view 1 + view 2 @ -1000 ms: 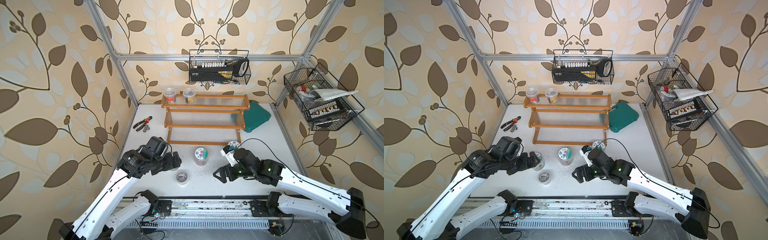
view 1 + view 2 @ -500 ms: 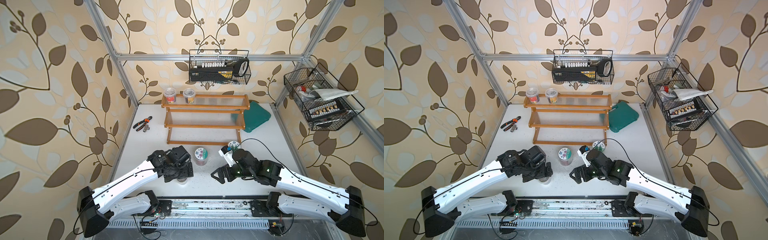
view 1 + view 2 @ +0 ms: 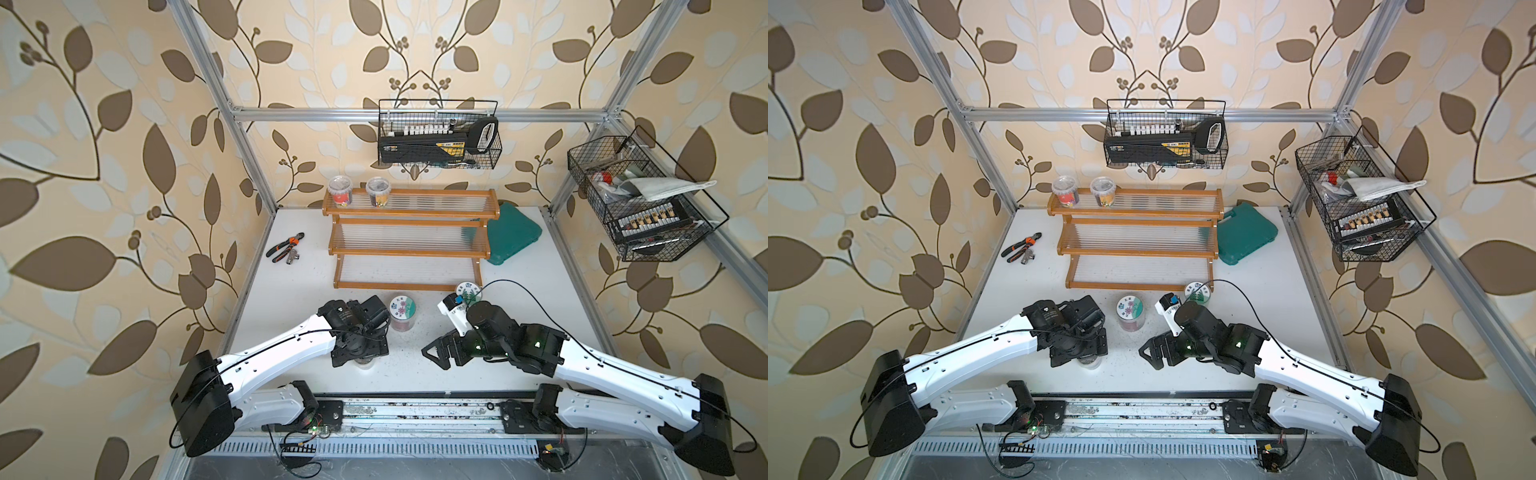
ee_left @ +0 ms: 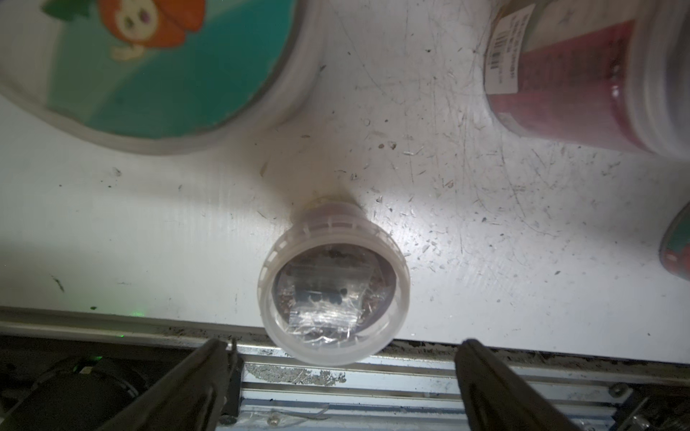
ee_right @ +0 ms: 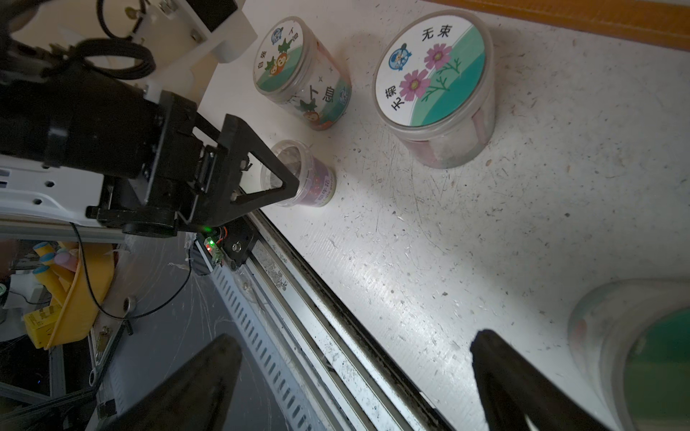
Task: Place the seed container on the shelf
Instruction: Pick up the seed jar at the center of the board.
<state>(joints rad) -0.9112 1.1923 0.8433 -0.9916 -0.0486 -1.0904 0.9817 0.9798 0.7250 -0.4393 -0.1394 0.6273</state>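
The clear seed container stands below the left gripper, its rim (image 3: 365,363) (image 4: 334,294) between the wide-open fingers, so next the gripper should move down around the seed container's rim and close on it.
The seed container (image 4: 334,294) is a small clear jar with dark seeds, upright near the table's front edge (image 3: 365,363) (image 3: 1090,362) (image 5: 310,175). My left gripper (image 4: 343,345) (image 3: 360,356) (image 3: 1079,357) hangs over it, open, with the jaws wide on either side and not touching it. My right gripper (image 5: 354,336) (image 3: 434,359) (image 3: 1148,359) is open and empty over the front edge, to the right of the jar. The shelf (image 3: 409,252) (image 3: 1138,251), a stepped wooden rack with clear ribbed tiers, stands at the back with two jars (image 3: 340,190) on its top tier.
A flower-lid jar (image 3: 402,311) (image 5: 433,86), a tree-lid jar (image 3: 468,291) and a cartoon-lid jar (image 5: 298,74) (image 4: 149,67) stand in front of the shelf. Pliers (image 3: 286,247) lie at the left, a green case (image 3: 513,232) at the right. Wire baskets (image 3: 438,137) (image 3: 640,199) hang above.
My left arm has come down toward the table, and its open gripper now covers the small jar. The right arm has barely moved.
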